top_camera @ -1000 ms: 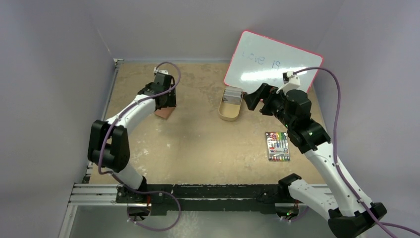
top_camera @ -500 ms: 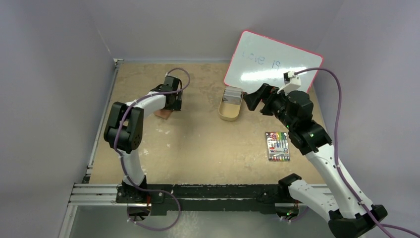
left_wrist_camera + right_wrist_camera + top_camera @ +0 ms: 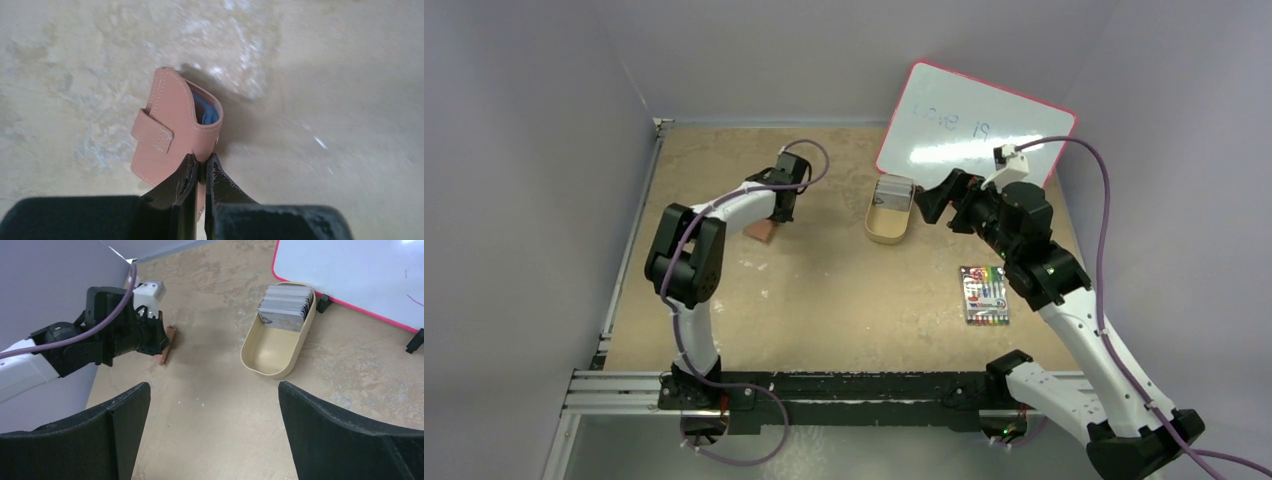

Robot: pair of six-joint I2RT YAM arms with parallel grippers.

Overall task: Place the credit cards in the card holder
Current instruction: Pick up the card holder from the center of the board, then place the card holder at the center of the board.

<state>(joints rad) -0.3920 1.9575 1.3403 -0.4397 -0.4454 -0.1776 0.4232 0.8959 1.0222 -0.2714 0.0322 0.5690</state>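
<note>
I need to carry the card holder (image 3: 764, 231) with my left gripper next, back and to the right in the top view, to the open tabletop between the arms and release it there.
The card holder (image 3: 172, 127), a reddish-brown leather wallet with a snap tab, stands on edge on the table with a light blue card (image 3: 206, 113) showing inside its fold. My left gripper (image 3: 201, 162) is shut on the holder's near edge. From above the card holder (image 3: 764, 231) peeks out under the left gripper (image 3: 776, 214). The credit cards (image 3: 284, 305) stand stacked at the far end of a tan oval tray (image 3: 270, 357). My right gripper (image 3: 212, 386) hovers open and holds nothing, just right of the tray (image 3: 887, 228) in the top view.
A whiteboard with a red rim (image 3: 974, 118) leans at the back right behind the tray. A pack of coloured markers (image 3: 985, 295) lies on the table under the right arm. Grey walls close in the left, back and right sides.
The left arm has swung right and folded closer in, and its gripper has gone from open to shut on the card holder. The right arm has not moved.
</note>
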